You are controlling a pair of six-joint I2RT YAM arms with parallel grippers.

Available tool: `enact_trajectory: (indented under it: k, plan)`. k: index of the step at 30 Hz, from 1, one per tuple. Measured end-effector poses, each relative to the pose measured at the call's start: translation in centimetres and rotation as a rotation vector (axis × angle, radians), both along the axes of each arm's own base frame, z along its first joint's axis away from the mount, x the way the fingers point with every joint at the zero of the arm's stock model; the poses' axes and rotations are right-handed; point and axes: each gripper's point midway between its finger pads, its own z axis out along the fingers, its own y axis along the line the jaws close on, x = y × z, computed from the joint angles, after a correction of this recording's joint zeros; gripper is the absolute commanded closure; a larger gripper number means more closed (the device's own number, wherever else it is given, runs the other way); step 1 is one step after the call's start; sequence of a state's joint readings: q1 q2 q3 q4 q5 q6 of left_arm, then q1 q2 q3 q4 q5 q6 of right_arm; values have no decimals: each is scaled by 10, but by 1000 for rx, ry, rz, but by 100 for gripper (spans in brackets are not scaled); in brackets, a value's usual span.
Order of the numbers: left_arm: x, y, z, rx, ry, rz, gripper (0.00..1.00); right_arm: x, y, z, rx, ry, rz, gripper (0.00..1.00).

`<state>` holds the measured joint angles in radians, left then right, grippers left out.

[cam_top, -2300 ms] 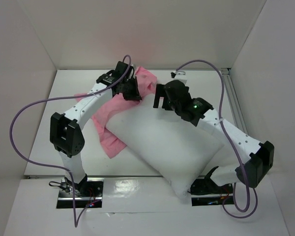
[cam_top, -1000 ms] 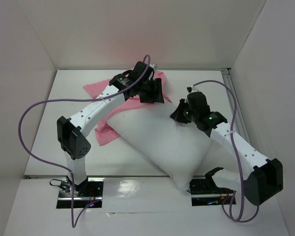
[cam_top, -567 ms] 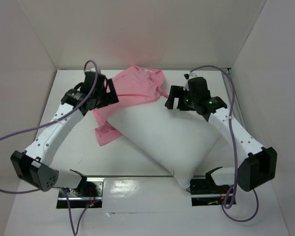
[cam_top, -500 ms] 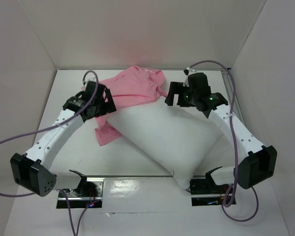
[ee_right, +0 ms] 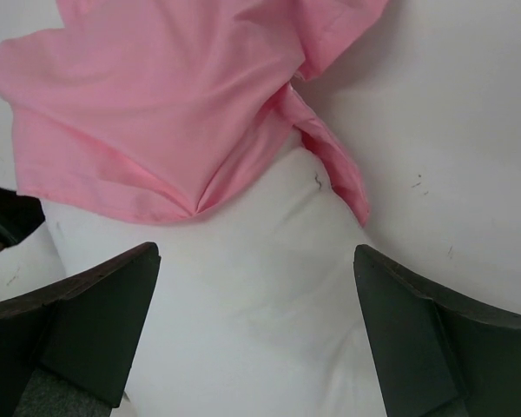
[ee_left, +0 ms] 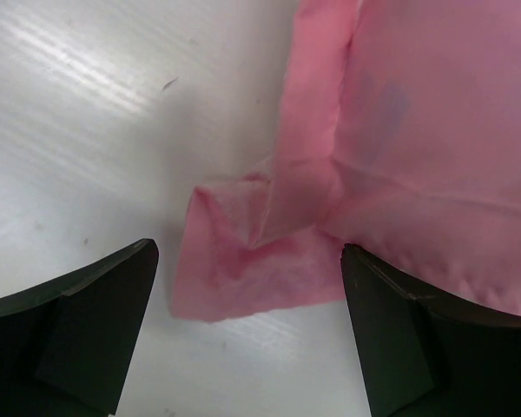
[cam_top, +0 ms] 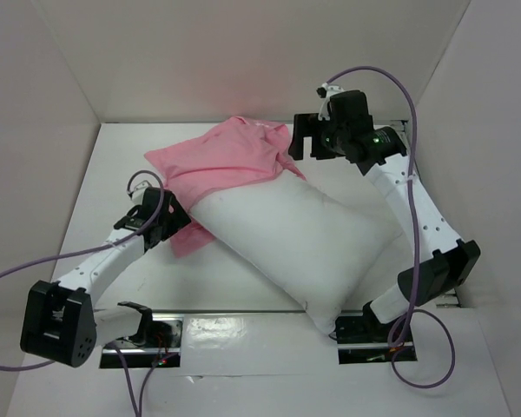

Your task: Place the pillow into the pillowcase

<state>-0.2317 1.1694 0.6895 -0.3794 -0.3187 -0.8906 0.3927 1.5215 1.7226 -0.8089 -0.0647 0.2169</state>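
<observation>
The left gripper moves down onto the crumpled near corner of the pink pillowcase and closes on the fold next, since that fabric lies below its open fingers.
The white pillow [cam_top: 300, 243] lies diagonally across the table, and its far end [ee_right: 260, 330] fills the lower half of the right wrist view. The pink pillowcase [cam_top: 226, 161] is spread over that far end; its near corner [ee_left: 260, 261] lies crumpled on the table. My left gripper [cam_top: 172, 221] stands open low over this corner [ee_left: 247, 339], with the fabric under the gap and nothing pinched. My right gripper [cam_top: 302, 139] hangs open above the pillow's far end [ee_right: 256, 339], holding nothing. I cannot tell whether the pillow's end is inside the pillowcase.
White walls [cam_top: 52, 104] close in the table on the left, back and right. Purple cables [cam_top: 17, 269] loop off both arms. The arm bases [cam_top: 143, 334] stand at the near edge. A rail [cam_top: 412, 165] runs along the right side.
The left gripper opened and let go of the pillowcase. The left arm drew back to the near left. The right arm rose toward the far right. The pillowcase now lies spread out.
</observation>
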Motion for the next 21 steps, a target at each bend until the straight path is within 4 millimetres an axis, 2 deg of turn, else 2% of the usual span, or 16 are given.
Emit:
enact_trajectory:
  k: [4,5,8,9,10,11,12,15,18,21]
  plan:
    - [26,-8,-10,-41,-43,-31,0,-6,8,-5,-25,41,27,0]
    - [30,-11,-14,-53,-42,-40,3,-7,11,-7,-34,51,38,0]
    - [36,-19,-32,-85,-6,-72,31,-16,27,-17,-88,92,98,0]
    - [37,-21,-36,-93,-2,-88,45,-20,35,-23,-120,105,125,0]
    - [39,-24,-36,-105,-8,-98,65,-25,45,-29,-152,116,151,0]
    - [40,-27,-36,-119,-16,-105,93,-34,55,-38,-201,127,182,0]
    - [42,-30,-35,-131,-27,-118,100,-45,68,-47,-248,139,220,0]
    - [45,-34,-32,-154,-43,-139,100,-87,105,-76,-392,159,347,0]
    - [45,-35,-30,-169,-43,-144,100,-122,133,-99,-502,153,446,0]
    - [43,-37,-20,-188,-71,-156,100,-136,153,-120,-577,147,501,0]
